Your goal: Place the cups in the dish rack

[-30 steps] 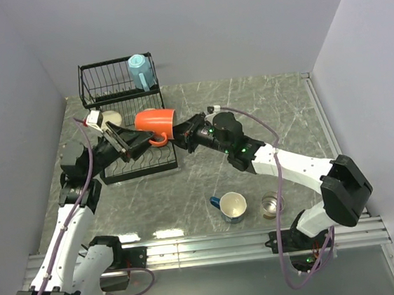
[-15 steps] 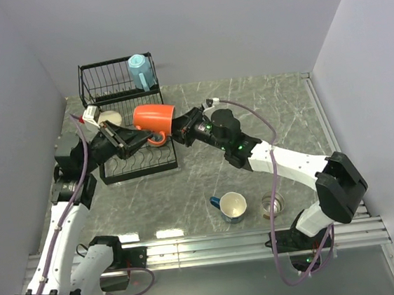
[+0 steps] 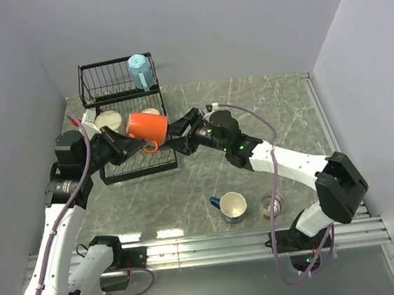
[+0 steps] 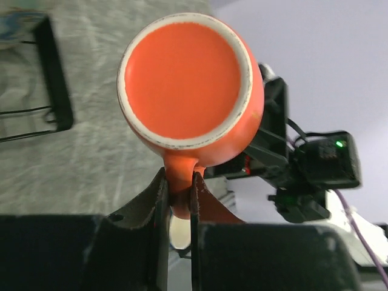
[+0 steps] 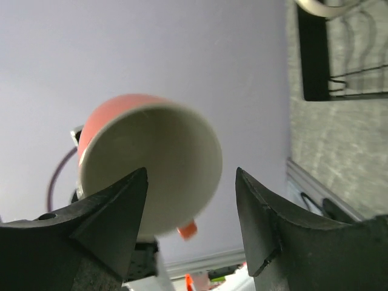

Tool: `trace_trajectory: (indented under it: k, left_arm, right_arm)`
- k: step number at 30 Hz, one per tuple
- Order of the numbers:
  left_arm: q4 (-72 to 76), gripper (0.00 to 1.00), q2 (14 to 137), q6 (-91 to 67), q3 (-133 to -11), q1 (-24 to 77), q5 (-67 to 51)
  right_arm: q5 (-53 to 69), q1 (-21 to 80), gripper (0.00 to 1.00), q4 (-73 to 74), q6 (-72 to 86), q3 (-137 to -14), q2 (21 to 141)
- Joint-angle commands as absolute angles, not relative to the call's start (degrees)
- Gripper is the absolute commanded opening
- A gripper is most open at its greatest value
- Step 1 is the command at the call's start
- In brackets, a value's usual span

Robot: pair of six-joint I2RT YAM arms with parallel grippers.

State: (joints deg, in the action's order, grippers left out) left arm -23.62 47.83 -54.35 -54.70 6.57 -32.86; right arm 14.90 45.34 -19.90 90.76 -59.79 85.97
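My left gripper tips the cup with its opening down next. It then lowers the cup to release on the lower shelf's bare near corner (image 3: 119, 170), since that corner lies below the gripper.
An orange-red cup (image 3: 147, 127) hangs sideways over the lower tier of the black dish rack (image 3: 117, 94). My left gripper (image 3: 140, 146) is shut on its handle (image 4: 179, 182); the left wrist view faces the cup's base (image 4: 185, 79). My right gripper (image 3: 179, 135) stands open just right of the cup's mouth, and its wrist view looks into the cream inside (image 5: 151, 170). A light blue cup (image 3: 141, 72) sits on the upper shelf. Two cream cups (image 3: 107, 119) (image 3: 152, 113) lie on the lower tier. A dark blue cup (image 3: 231, 206) and a metal cup (image 3: 271, 205) stand on the table.
The rack's lower wire tray (image 3: 139, 165) reaches toward the table's middle, with its corner in the right wrist view (image 5: 309, 60). Grey walls close in the left, back and right. A metal rail (image 3: 207, 245) runs along the near edge.
My right gripper has opened and let go of the orange-red cup. My left gripper has shut on the handle and carried the cup left, over the rack.
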Motion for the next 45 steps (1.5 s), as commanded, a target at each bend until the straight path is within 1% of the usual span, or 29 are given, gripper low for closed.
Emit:
trace_trajectory:
  k: [1, 6, 7, 12, 15, 17, 18, 22, 27, 33, 40, 45]
  left_arm:
    - [-28.98, 0.0, 48.07, -47.21, -58.09, 6.68, -24.29]
    - [-34.53, 0.0, 49.66, -39.92, -59.77, 6.68, -14.96]
    - [-35.06, 0.0, 49.66, -38.95, -59.5, 6.68, -11.55]
    - [-35.16, 0.0, 49.31, -33.93, -55.38, 6.94, -3.97]
    - [-33.14, 0.0, 49.48, -31.82, -52.92, 7.21, -0.18]
    - [-31.56, 0.0, 50.18, -31.12, -51.6, 7.21, -0.18]
    - [-29.99, 0.0, 50.62, -31.03, -50.46, 7.21, 3.13]
    - [-25.77, 0.0, 52.2, -30.24, -47.38, 7.21, 7.89]
    - [-21.1, 0.0, 55.8, -29.09, -43.69, 7.21, 9.76]
    - [-18.37, 0.0, 61.08, -28.83, -43.86, 7.21, 10.98]
    - [-14.24, 0.0, 65.91, -26.55, -42.71, 7.21, 12.92]
    - [-15.73, 0.0, 69.43, -24.17, -44.12, 7.21, 15.72]
  right_arm:
    - [18.72, 45.44, 0.68, -22.24, 87.9, -59.42, 80.96]
    - [18.28, 43.51, 0.67, -11.81, 81.75, -56.43, 75.25]
    - [18.37, 42.98, 0.67, -10.73, 80.0, -54.51, 74.1]
    - [18.46, 39.47, 0.67, -4.76, 76.73, -47.82, 65.33]
    - [18.28, 37.18, 0.67, -0.45, 73.49, -45.44, 60.4]
    - [17.76, 35.78, 0.67, 4.1, 71.99, -45.0, 58.28]
    - [17.84, 35.25, 0.66, 5.44, 70.76, -45.0, 56.44]
    - [16.96, 33.23, 0.66, 11.33, 68.12, -45.26, 52.22]
    - [15.12, 31.38, 0.66, 17.83, 66.1, -45.0, 46.42]
    - [13.45, 30.76, 0.65, 24.25, 62.76, -45.0, 41.23]
    - [10.73, 30.76, 0.62, 32.6, 56.78, -45.97, 37.89]
    - [9.23, 30.85, 0.62, 35.24, 55.9, -45.0, 35.6]
